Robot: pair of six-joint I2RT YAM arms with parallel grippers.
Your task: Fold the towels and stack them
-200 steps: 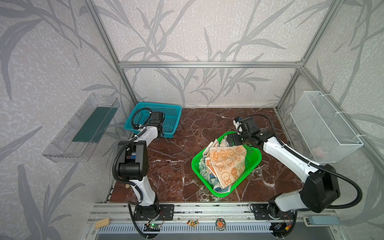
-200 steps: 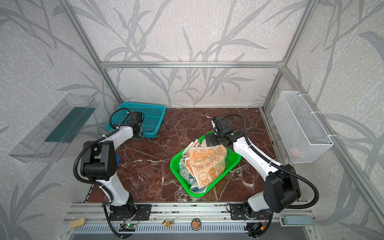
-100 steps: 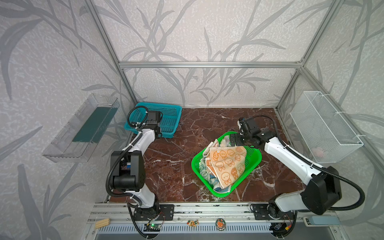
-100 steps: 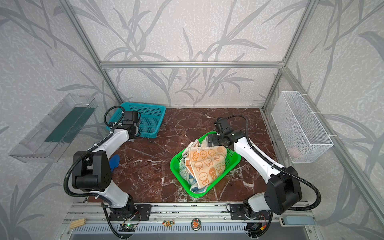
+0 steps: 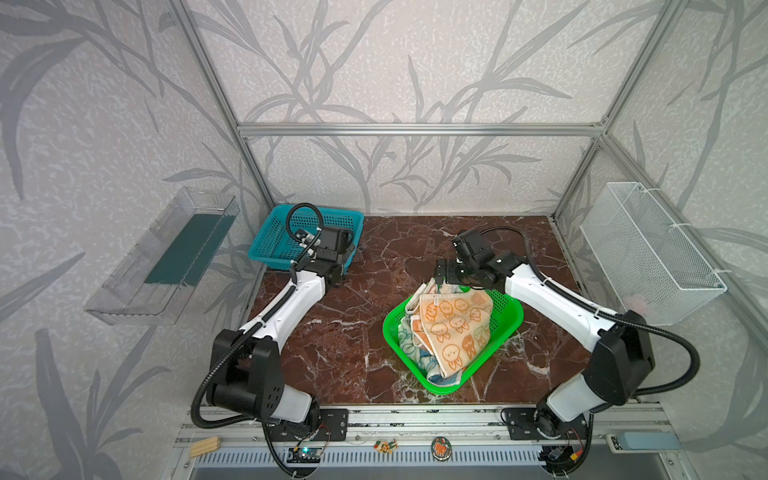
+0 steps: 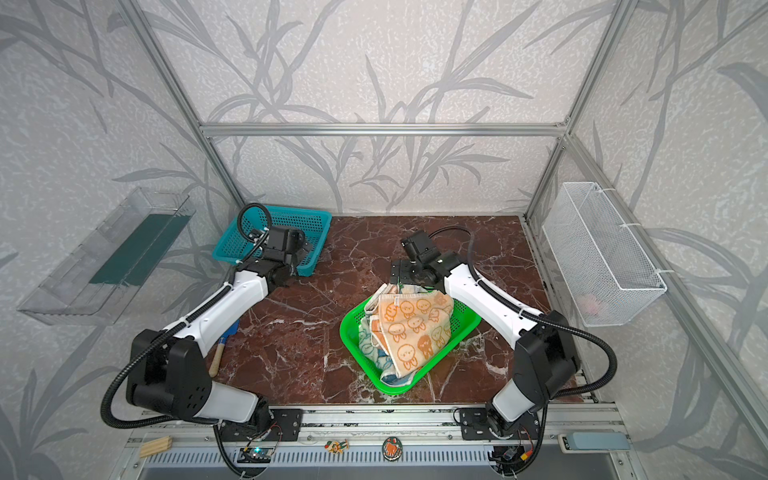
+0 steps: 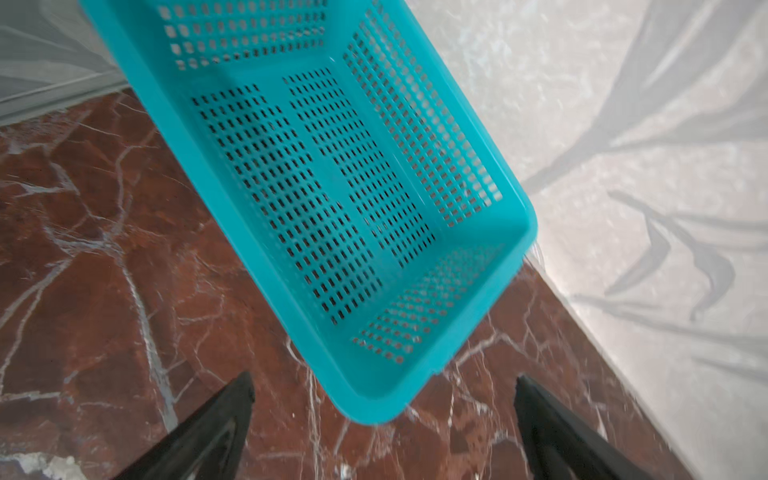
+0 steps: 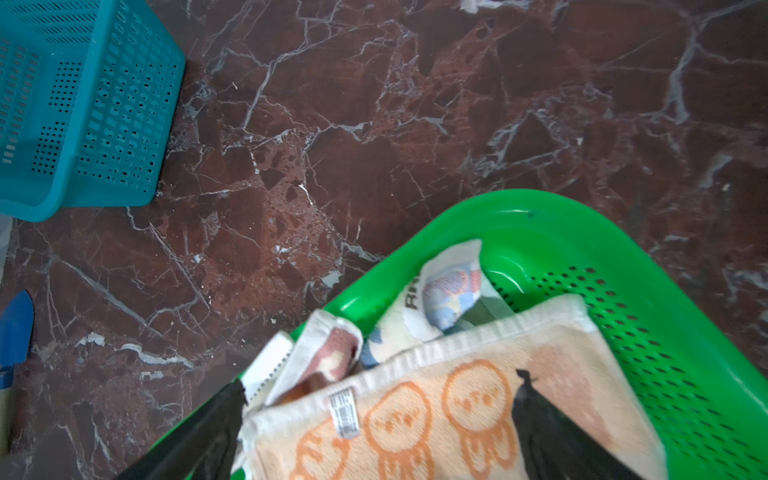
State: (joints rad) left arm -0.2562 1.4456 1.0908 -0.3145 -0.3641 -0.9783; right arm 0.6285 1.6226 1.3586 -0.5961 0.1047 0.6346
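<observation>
I will bring my right gripper down toward the teal basket next and onto the green basket's rim by the "RABBIT" corner (image 8: 353, 297), because this rim is below my gripper on that side.
The towels lie heaped in a green basket (image 5: 509, 328) (image 6: 469, 328) (image 8: 540, 208). The cream towel with orange bunnies (image 5: 453, 328) (image 6: 411, 328) (image 8: 436, 415) is on top. A cream one with blue bunnies (image 6: 365, 338) shows under its left side. A corner of the striped "RABBIT" towel (image 8: 440, 299) pokes out at the far end. My right gripper (image 5: 442, 272) (image 6: 397, 272) (image 8: 380, 384) hangs open over the top towel's far edge, one finger on each side. My left gripper (image 5: 347, 249) (image 7: 384, 380) is open and empty at the near corner of a teal basket (image 5: 286, 232) (image 7: 365, 399).
A blue trowel with a wooden handle (image 6: 224, 345) (image 8: 16, 328) lies under my left arm. A white wire basket (image 5: 648, 257) hangs on the right wall and a clear tray (image 5: 166, 257) on the left wall. A wooden block (image 5: 203, 444) rests on the front rail.
My left arm has unfolded, its elbow dropping toward the front, while its gripper stays by the teal basket with its jaws opened. The right gripper has moved left over the far end of the green basket.
</observation>
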